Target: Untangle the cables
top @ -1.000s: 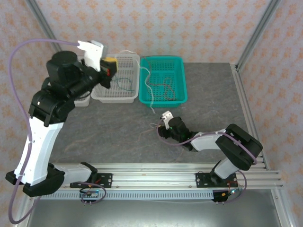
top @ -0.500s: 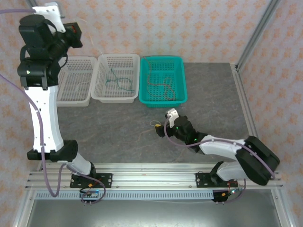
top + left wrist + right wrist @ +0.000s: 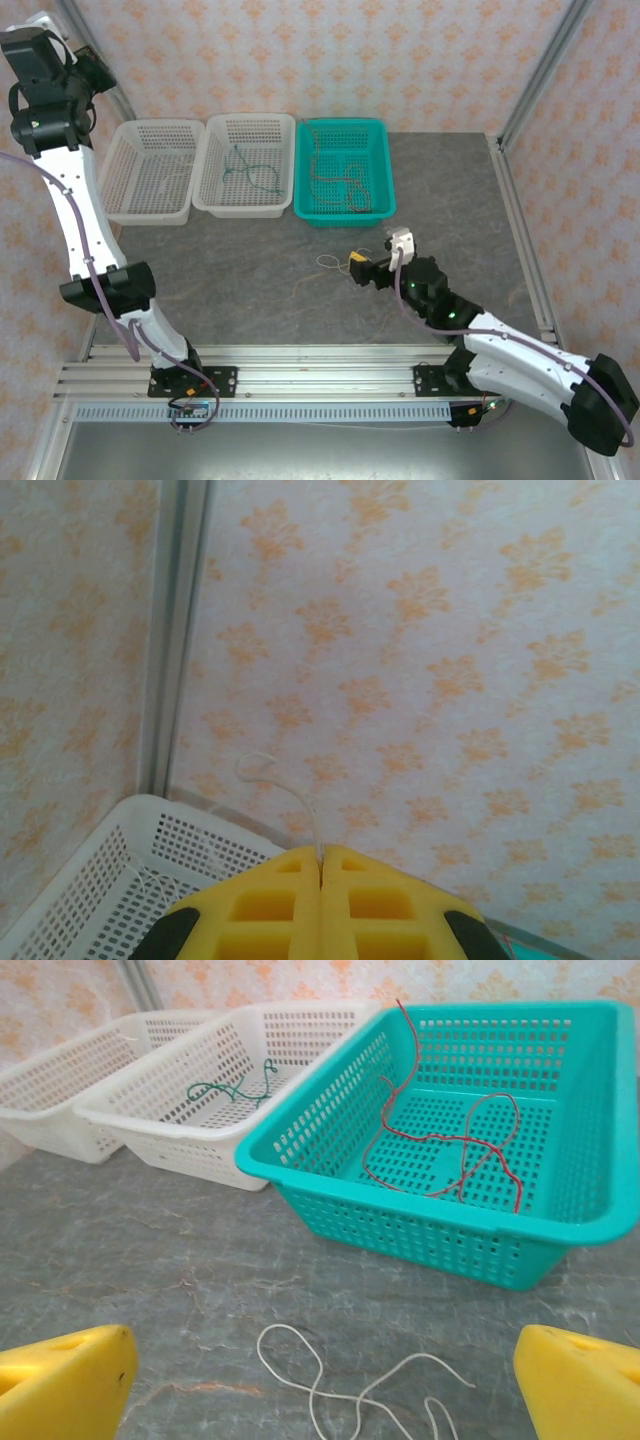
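Note:
White pieces of cable already lie inside the white basket (image 3: 155, 170) (image 3: 150, 910) beside the frame post. My left gripper will therefore move down over it next, with its fingers tilting toward the floor, and release the thin white cable.
My left gripper (image 3: 320, 858) is raised high at the back left corner (image 3: 93, 72), its yellow jaws shut on a thin white cable (image 3: 275, 775) whose curled end sticks out past the tips. My right gripper (image 3: 320, 1400) stands open low over the table (image 3: 356, 268), nothing between its fingers (image 3: 62, 1390). A loose white cable (image 3: 335, 1392) lies looped on the table just ahead of it (image 3: 329, 262). The reddish cable (image 3: 455, 1142) lies in the teal basket (image 3: 343, 182). The green cable (image 3: 232, 1086) lies in the middle white basket (image 3: 250, 174).
Three baskets stand in a row at the back: teal basket (image 3: 382, 170), middle white basket (image 3: 215, 165), left white basket (image 3: 125, 180), whose corner shows below my left gripper (image 3: 110, 880). Grey tabletop (image 3: 220, 270) lies in front of them. Frame posts stand at the back corners.
My left arm swung to the back left with the white cable pinched. My right gripper opened and drew back to the right, leaving a white cable on the table.

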Controlling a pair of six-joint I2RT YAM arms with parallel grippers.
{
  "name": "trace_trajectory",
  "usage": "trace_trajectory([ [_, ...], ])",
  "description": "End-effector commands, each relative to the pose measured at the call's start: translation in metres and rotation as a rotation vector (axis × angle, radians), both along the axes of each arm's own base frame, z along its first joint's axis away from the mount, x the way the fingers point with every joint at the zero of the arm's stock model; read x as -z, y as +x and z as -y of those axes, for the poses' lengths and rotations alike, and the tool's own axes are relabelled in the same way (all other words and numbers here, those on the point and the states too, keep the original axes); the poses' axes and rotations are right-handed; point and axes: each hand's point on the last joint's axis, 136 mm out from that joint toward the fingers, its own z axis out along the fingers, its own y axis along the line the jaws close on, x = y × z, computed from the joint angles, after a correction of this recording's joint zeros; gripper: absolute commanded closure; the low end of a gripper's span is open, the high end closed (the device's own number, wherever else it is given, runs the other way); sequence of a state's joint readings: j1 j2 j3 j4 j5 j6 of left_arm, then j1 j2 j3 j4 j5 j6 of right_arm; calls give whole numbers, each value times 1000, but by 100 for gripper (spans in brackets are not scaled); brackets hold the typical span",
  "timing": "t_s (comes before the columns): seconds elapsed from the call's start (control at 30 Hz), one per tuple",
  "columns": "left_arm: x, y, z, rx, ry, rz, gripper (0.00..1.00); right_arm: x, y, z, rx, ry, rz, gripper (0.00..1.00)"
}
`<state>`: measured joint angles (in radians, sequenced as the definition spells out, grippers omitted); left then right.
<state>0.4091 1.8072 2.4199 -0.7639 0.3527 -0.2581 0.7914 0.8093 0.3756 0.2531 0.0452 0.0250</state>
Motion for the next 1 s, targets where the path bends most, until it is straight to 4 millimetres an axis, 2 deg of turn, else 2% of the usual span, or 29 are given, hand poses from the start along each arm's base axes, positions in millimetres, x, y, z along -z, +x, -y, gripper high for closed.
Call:
trace_trajectory([
  [0.0,6,14,-14,-3,-38,28,100,4,-1,13,59,17,-26,3],
  [0.07,23,24,-17,13,-59,0,100,2,-1,17,78,44,-23,3],
  [0.13,55,36,-20,26,-98,-71,100,2,-1,19,96,73,-16,3],
  [0.17,64,36,-19,33,-109,-102,100,1,-1,20,100,82,-14,3],
  [0.2,97,47,-23,33,-144,-180,100,1,0,20,105,86,-15,3],
  [0.33,178,55,-24,35,-245,-366,100,0,1,18,99,84,-18,3],
  [0.5,254,49,-20,-6,-296,-533,100,0,1,18,99,74,-21,3],
  [0.63,299,38,-28,-97,-309,-688,100,-2,1,17,102,87,-23,3],
  [0.67,305,37,-28,-103,-310,-709,100,-2,1,17,101,89,-24,3],
  [0.7,308,36,-30,-111,-306,-717,95,-2,1,17,97,91,-25,3],
  [0.77,301,35,-33,-119,-289,-698,67,-4,1,16,94,85,-26,3],
  [0.83,284,36,-33,-116,-271,-649,43,-5,1,16,91,75,-27,3],
  [0.87,272,36,-32,-114,-264,-615,35,-6,1,16,91,73,-25,3],
  [0.93,242,34,-27,-105,-260,-547,27,-8,2,15,91,73,-21,3],
  [0.97,229,31,-25,-104,-261,-518,26,-10,2,14,89,73,-18,3],
])
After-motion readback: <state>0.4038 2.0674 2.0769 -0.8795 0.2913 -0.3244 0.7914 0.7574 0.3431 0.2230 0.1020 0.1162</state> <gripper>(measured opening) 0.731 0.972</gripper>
